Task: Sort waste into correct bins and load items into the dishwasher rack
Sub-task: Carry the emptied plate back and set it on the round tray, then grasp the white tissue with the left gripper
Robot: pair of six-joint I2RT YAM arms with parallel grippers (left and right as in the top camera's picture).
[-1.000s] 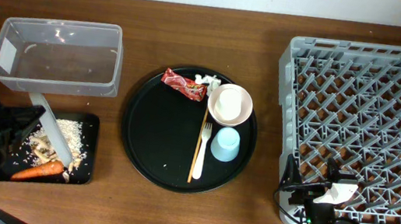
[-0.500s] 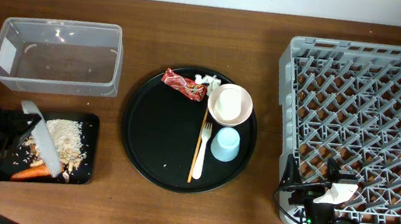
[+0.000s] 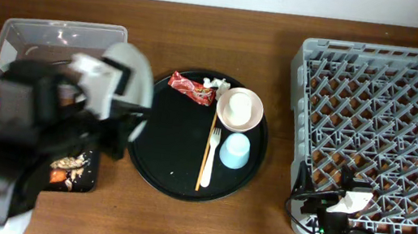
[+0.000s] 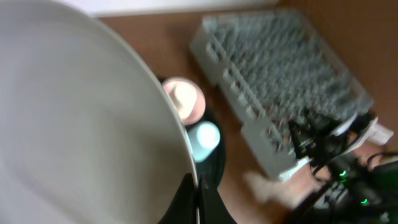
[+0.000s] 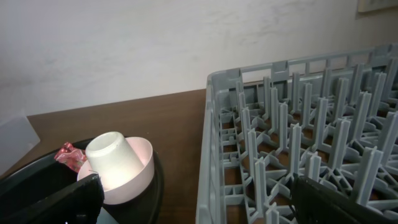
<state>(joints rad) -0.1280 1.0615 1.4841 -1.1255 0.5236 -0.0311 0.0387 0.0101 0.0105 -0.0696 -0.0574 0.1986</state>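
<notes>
My left gripper moves over the round black tray (image 3: 163,152) and down next, tilting the upright plate (image 3: 133,82) flat beside the chopstick, since that part of the tray lies bare.
My left gripper (image 4: 198,200) is shut on the rim of the pale grey-green plate (image 4: 81,124), held up high; from overhead the plate (image 3: 133,82) shows by the right end of the clear tub (image 3: 40,32). The shallow black tray (image 3: 79,179) holds rice and brown bits, mostly hidden under my arm. The red wrapper (image 3: 191,89), white tissue (image 3: 215,83), pink bowl (image 3: 248,116) with the cream cup (image 3: 235,108) in it, blue cup (image 3: 235,150), fork (image 3: 210,162) and chopstick (image 3: 202,173) lie on the round black tray (image 3: 163,152). My right gripper (image 5: 199,202) is open and empty at the near left corner of the grey rack (image 3: 387,134).
The left arm is blurred and covers the table's left front. In the right wrist view the rack (image 5: 298,137) fills the right and the pink bowl (image 5: 134,171) sits left. A wall runs behind the table.
My left arm has lifted off the black tray with the plate and swung up and to the right, toward the round tray. The right arm has not moved.
</notes>
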